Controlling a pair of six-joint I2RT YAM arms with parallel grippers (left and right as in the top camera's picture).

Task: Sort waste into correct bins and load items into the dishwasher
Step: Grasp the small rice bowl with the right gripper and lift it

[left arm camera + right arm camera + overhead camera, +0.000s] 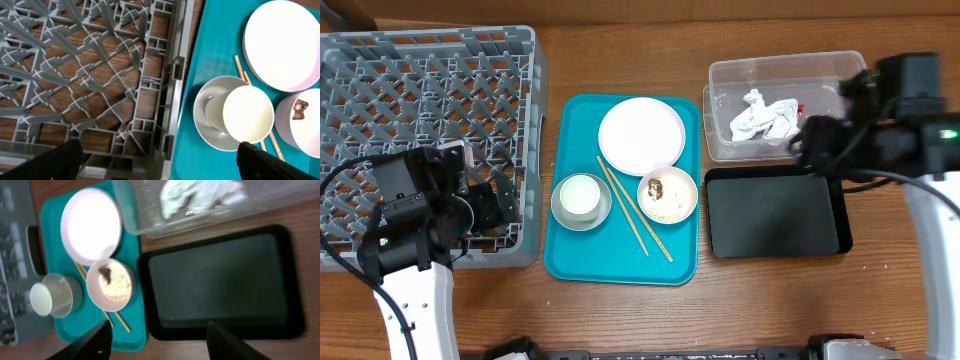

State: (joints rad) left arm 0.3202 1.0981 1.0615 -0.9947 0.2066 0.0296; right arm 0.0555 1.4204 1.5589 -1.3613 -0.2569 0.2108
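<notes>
My right gripper moves across from the black tray next, then goes down to the pink bowl's rim [645, 211] [93, 300] beside the chopsticks.
My left gripper [500, 203] [160, 165] hangs open over the front right corner of the grey dishwasher rack [420, 120] [90, 75], holding nothing. On the teal tray [620, 262] lie a white plate [641, 136], a grey bowl [563, 212] with the white cup [581, 195] [248, 113] in it, the chopsticks [635, 212] and a pink bowl [667, 196] [111, 285] of rice and brown bits. The crumpled napkin [765, 118] [200, 195] lies in the clear tub [780, 72]. My right gripper [808, 140] [160, 342] is open and empty above the black tray [775, 212] [220, 280].
A speck of red [801, 107] shows beside the napkin in the tub. The rack holds no dishes. Bare wood runs along the table's front edge and between the teal tray and the black tray.
</notes>
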